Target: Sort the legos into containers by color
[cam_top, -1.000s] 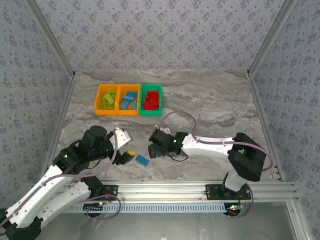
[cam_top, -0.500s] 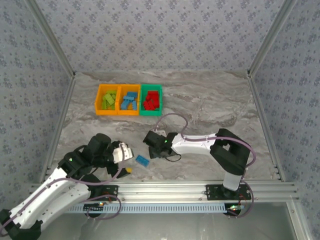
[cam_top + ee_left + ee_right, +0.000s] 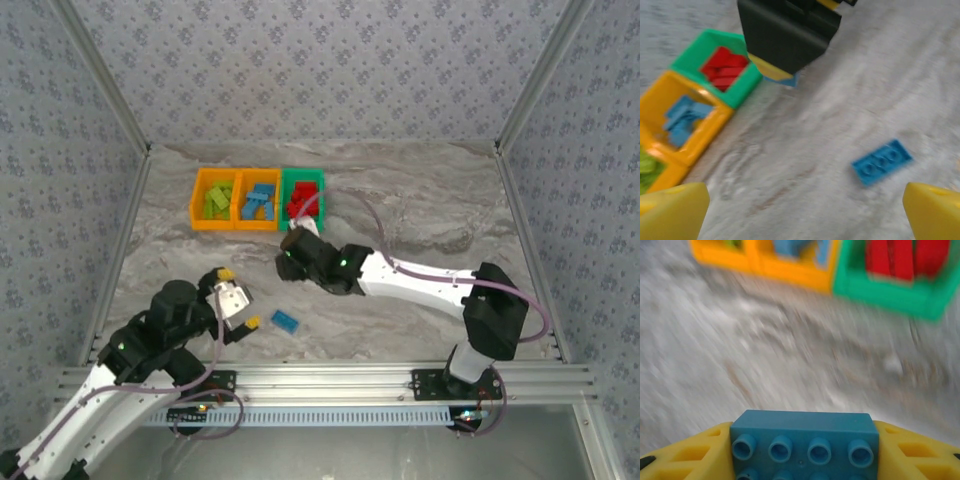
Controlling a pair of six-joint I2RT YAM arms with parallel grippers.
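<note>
The held blue lego goes outward in my right gripper next, over the second orange container, for release there, since that container already holds blue legos.
My right gripper (image 3: 288, 251) is shut on a blue lego (image 3: 805, 439), held between its yellow fingers (image 3: 685, 455) just in front of the containers. The left wrist view shows that brick (image 3: 782, 79) under the black gripper head. Another flat blue lego (image 3: 286, 320) (image 3: 882, 161) lies on the table. My left gripper (image 3: 240, 298) (image 3: 805, 215) stands open to the left of it, nothing between its fingertips (image 3: 672, 210). The left orange container (image 3: 214, 198) holds lime green legos, the second orange one (image 3: 257, 200) blue legos (image 3: 682, 117), the green one (image 3: 302, 198) (image 3: 890, 290) red legos (image 3: 725, 70).
The three bins stand side by side at the back left of the marble table (image 3: 420, 220). Patterned walls close in the back and both sides. An aluminium rail (image 3: 330, 380) runs along the near edge.
My right gripper shut on a blue lego near the table's front and carried it back toward the containers. My left gripper opened wider and drew back to the left.
</note>
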